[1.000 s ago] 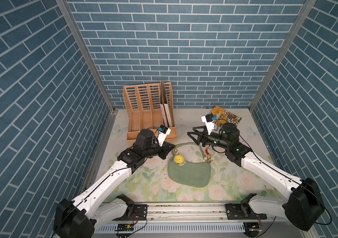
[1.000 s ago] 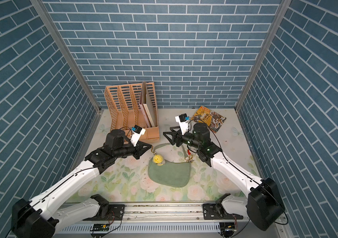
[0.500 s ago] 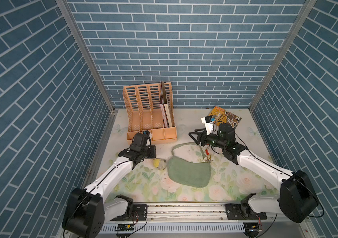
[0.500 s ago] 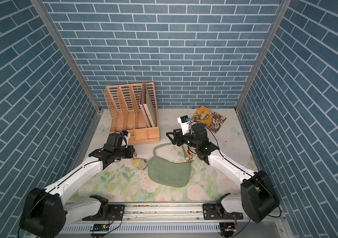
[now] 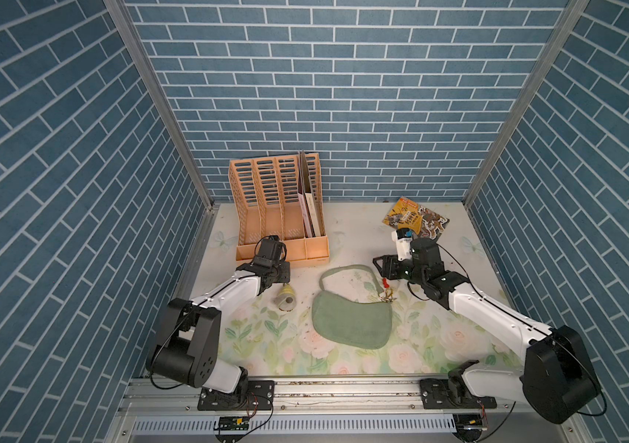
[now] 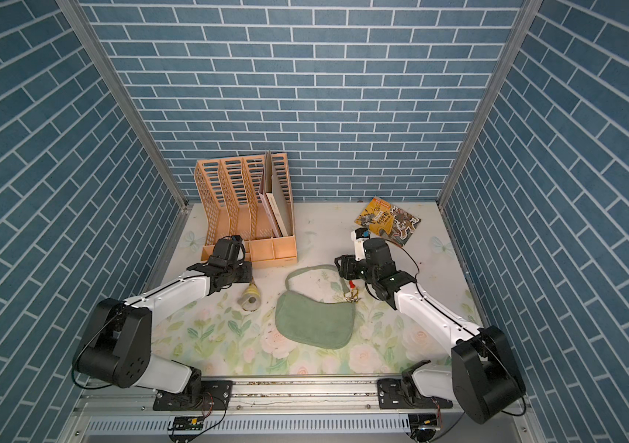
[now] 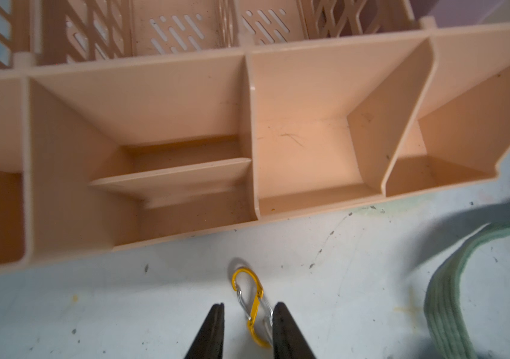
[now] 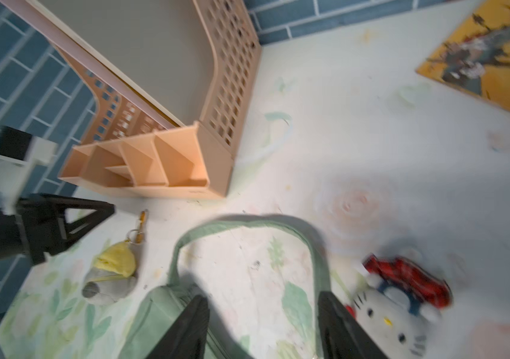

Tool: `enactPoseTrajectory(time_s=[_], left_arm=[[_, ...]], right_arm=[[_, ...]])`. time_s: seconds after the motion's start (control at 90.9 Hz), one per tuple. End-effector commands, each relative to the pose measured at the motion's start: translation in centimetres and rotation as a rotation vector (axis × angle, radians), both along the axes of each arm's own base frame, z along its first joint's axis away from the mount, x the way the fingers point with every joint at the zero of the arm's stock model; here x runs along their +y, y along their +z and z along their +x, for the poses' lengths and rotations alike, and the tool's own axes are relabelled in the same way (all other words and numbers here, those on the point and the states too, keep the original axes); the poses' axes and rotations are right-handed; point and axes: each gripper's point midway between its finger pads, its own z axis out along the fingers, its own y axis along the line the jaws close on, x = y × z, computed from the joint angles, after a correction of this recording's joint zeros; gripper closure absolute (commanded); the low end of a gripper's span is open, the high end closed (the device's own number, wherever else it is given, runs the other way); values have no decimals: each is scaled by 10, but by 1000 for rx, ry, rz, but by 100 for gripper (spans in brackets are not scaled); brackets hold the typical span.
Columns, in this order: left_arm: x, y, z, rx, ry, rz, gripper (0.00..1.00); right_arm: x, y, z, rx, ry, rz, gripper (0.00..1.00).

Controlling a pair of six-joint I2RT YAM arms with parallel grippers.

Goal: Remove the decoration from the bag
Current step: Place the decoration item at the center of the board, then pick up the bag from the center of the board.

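Note:
My open right gripper tilts its fingers downward next and lowers them astride the bag's green strap. The part of that strap beside the Hello Kitty charm lies below.
The sage-green bag [image 5: 351, 326] [image 6: 314, 322] lies flat on the mat, its strap [image 8: 247, 222] looped toward the back. The decoration [image 5: 286, 300] [image 6: 251, 300] [image 8: 113, 270], a yellow-and-grey plush charm, lies on the mat left of the bag, apart from it. Its yellow carabiner [image 7: 252, 307] lies on the mat below the parted fingers of my left gripper [image 7: 249, 305] [image 5: 285, 283], which stands open. My right gripper [image 8: 263, 296] [image 5: 380, 268] is open above the strap's right part, holding nothing. A Hello Kitty charm [image 8: 393, 320] with a red bow [image 5: 385, 283] sits by the bag's right clasp.
An orange file rack [image 5: 282, 214] [image 7: 247, 124] with a few folders stands at the back left, just beyond my left gripper. A yellow picture book [image 5: 414, 218] [image 8: 496, 59] lies at the back right. Blue brick walls close in three sides.
My left gripper carried the yellow charm leftward off the bag, then parted its jaws, and the charm now lies on the mat. The right gripper moved down and to the right and narrowed a little.

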Motion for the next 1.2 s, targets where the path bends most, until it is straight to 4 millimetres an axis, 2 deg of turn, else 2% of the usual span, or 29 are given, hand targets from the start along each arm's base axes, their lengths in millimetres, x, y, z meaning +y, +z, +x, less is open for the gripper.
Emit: enactPoseTrajectory(time_s=[0.0,0.099,0.198,0.363,0.473,0.605,0.748,0.858,1.001,1.078,1.188], left_arm=[[6,17,2,-44,20,14,60],[4,23,-1,-43,19,-3,52],[1,39,-1,-63,17,-33,46],[-2,85,-2,-133,10,-71,43],[-14,115,-7,-188,-23,-126,43],[-45,145,-16,-265,-109,-216,42],[-104,171,-34,-369,-282,-300,39],[-144,178,-52,-418,-397,-376,37],[-162,178,-65,-443,-447,-422,36],[-169,174,-70,-436,-469,-433,36],[-180,163,-79,-406,-499,-449,36]], right_arm=[[-33,-34,-17,128,-122,-113,45],[-29,-44,-20,148,-72,-158,50],[-19,-48,-11,123,-9,-235,50],[0,-66,9,128,80,-340,49],[12,-78,17,124,106,-386,49],[16,-95,27,134,108,-422,48],[15,-112,37,140,107,-480,47],[16,-126,41,155,110,-497,49],[18,-135,44,161,109,-493,58],[19,-136,46,161,112,-479,67],[26,-126,49,136,127,-433,89]])
